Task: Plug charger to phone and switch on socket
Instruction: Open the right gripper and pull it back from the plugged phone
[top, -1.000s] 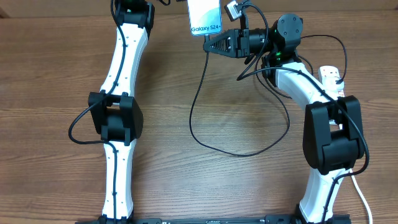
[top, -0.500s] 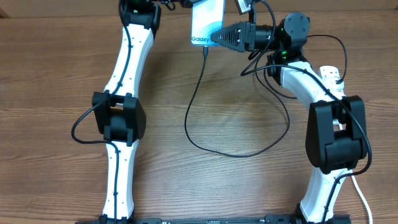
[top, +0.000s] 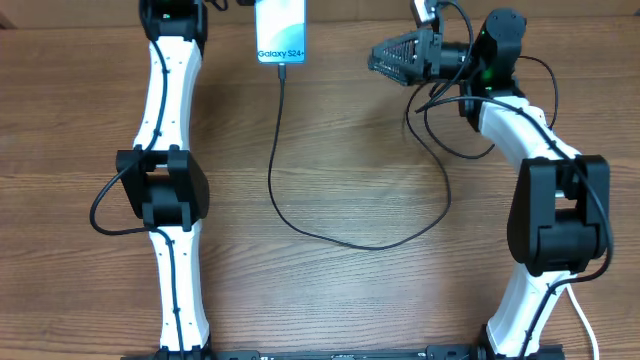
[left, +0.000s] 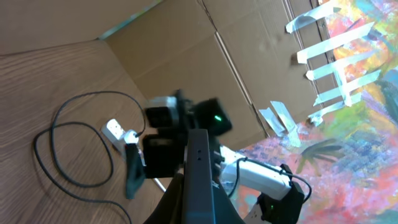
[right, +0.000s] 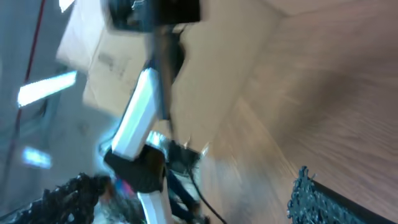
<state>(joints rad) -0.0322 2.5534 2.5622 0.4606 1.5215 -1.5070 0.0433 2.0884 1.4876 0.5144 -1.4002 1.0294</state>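
Observation:
My left gripper is holding the phone (top: 280, 30), which is already plugged in, and will next bring it down and back to release it, because clear wood inside the cable loop (top: 328, 145) lies below and back from that gripper.
The phone (top: 280, 30) hangs at the far edge of the table, its "Galaxy" end facing me. My left gripper (left: 199, 208) is shut on it, and the left wrist view shows the phone (left: 199, 174) edge-on between the fingers. The black charger (top: 300, 225) cable has its tip at the phone's lower edge, apparently seated in the port. From there it loops down across the table and up to the right. My right gripper (top: 380, 58) is open and empty, a hand's width right of the phone. A white piece of the socket (left: 117, 130) lies beyond the cable loop.
Cardboard walls (left: 186, 56) stand behind the table's far edge. The right arm (top: 520, 130) bends over the back right corner and covers the socket in the overhead view. A thick white cord (top: 580, 315) runs off the front right. The right wrist view is blurred.
My right gripper opened, let go of the cable tip and drew back to the right. The left arm carried the phone to the left, and the cable end went with it.

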